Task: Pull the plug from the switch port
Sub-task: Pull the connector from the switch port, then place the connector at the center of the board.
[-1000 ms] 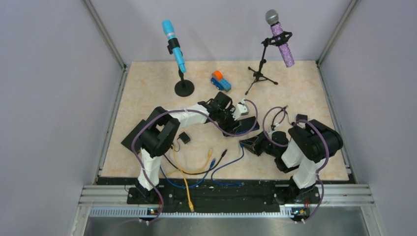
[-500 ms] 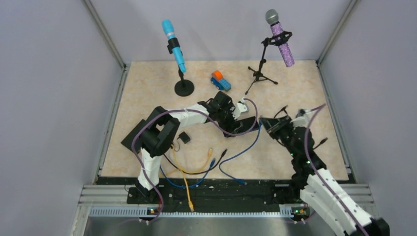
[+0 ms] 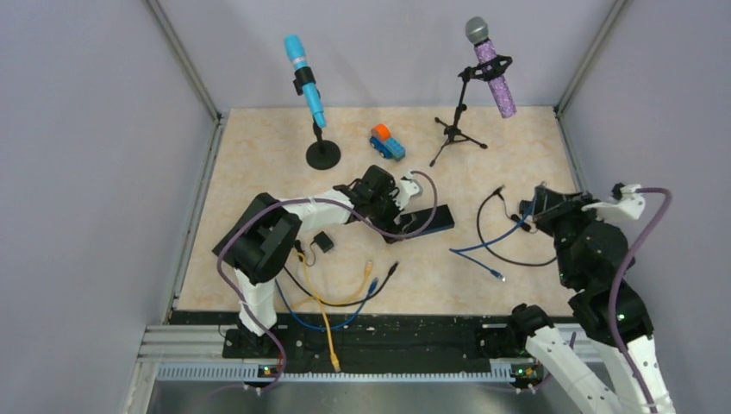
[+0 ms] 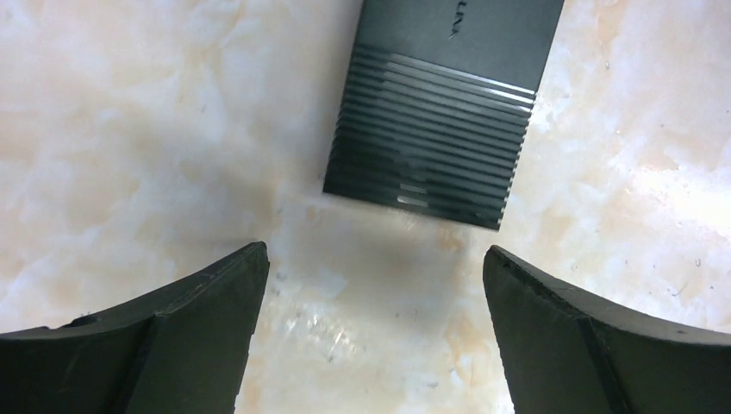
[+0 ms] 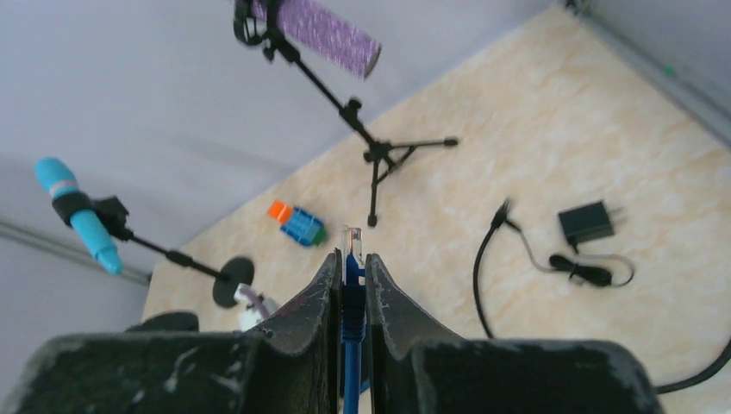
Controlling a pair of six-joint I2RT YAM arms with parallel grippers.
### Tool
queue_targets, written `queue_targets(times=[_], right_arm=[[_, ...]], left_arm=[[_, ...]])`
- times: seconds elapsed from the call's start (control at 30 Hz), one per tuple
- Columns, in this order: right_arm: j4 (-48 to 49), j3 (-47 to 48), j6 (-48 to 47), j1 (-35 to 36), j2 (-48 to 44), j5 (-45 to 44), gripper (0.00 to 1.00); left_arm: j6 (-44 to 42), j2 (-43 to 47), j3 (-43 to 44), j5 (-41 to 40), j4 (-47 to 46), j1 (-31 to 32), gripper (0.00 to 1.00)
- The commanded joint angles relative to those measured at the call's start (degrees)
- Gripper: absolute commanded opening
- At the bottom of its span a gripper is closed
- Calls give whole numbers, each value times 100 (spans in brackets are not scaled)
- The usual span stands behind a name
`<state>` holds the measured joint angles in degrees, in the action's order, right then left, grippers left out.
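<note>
Next, the right gripper tips downward and lowers outward onto the bare table past the black adapter, since the blue plug (image 5: 351,241) is clear of the switch.
The black switch (image 3: 424,220) lies flat on the table in the top view; its ribbed end (image 4: 431,147) fills the top of the left wrist view. My left gripper (image 3: 388,203) (image 4: 375,254) stands wide open just short of that end, touching nothing. My right gripper (image 3: 538,211) (image 5: 349,259) is raised at the right, well away from the switch. It is shut on the blue plug (image 5: 351,241), whose clear tip pokes out past the fingertips. The blue cable (image 3: 487,250) trails from it down to the table.
A blue microphone on a round base (image 3: 322,155), a purple microphone on a tripod (image 3: 455,131) and a toy truck (image 3: 387,142) stand at the back. Yellow, blue and black cables (image 3: 345,297) lie near the front. A black adapter (image 5: 588,222) and its lead lie at the right.
My right arm has swung up and to the right, carrying the blue plug away from the switch. My left gripper has opened, let go of the switch and drawn back a little.
</note>
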<state>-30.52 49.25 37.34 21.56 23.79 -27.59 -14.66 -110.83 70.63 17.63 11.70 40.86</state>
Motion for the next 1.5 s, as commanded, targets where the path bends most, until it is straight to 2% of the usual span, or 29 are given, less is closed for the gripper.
queue_targets(times=[0.0,0.13,0.2,0.33,0.4,0.5,0.73,0.87,1.0,1.13,1.33,1.4,1.47], right_arm=[[-492,1084,-1014,-47,204,-1007,0],[-547,1585,-1558,-45,284,-1702,0],[-344,1642,-2003,-41,337,-1677,0],[-940,2050,-2486,-47,1356,-1492,0],[-1365,2263,-2569,-54,2147,-1389,0],[-1553,2339,-2743,-63,2683,-1168,0],[-2067,2890,-3236,-745,3020,-288,0],[-2155,2769,-3543,-1148,3295,-2,0],[-1828,2550,-3317,-1453,3786,-5,0],[-822,2274,-3350,-2388,4427,1916,0],[-607,2517,-3375,-2630,6128,2831,0],[-442,2554,-3321,-2650,6481,2640,0],[-125,2505,-3274,-2747,6744,2873,0]], left_arm=[[811,907,-428,-86,-872,-171,99],[1415,1891,-1284,-289,-2158,-328,99],[1720,2270,-1669,-518,-2520,-405,99],[2080,2849,-2051,-639,-2967,-564,99],[2170,3054,-2092,-662,-2918,-630,99],[2226,3392,-2169,-706,-2777,-706,99],[2177,4254,-2573,-811,-2516,-827,99],[2205,4548,-2807,-890,-2514,-842,99],[2281,4730,-2924,-815,-2508,-851,99],[2385,4873,-2984,-748,-2420,-851,99],[2372,5133,-3132,-748,-2241,-847,99],[2375,5263,-3176,-767,-2127,-847,99],[2348,5370,-3242,-839,-2089,-849,99]])
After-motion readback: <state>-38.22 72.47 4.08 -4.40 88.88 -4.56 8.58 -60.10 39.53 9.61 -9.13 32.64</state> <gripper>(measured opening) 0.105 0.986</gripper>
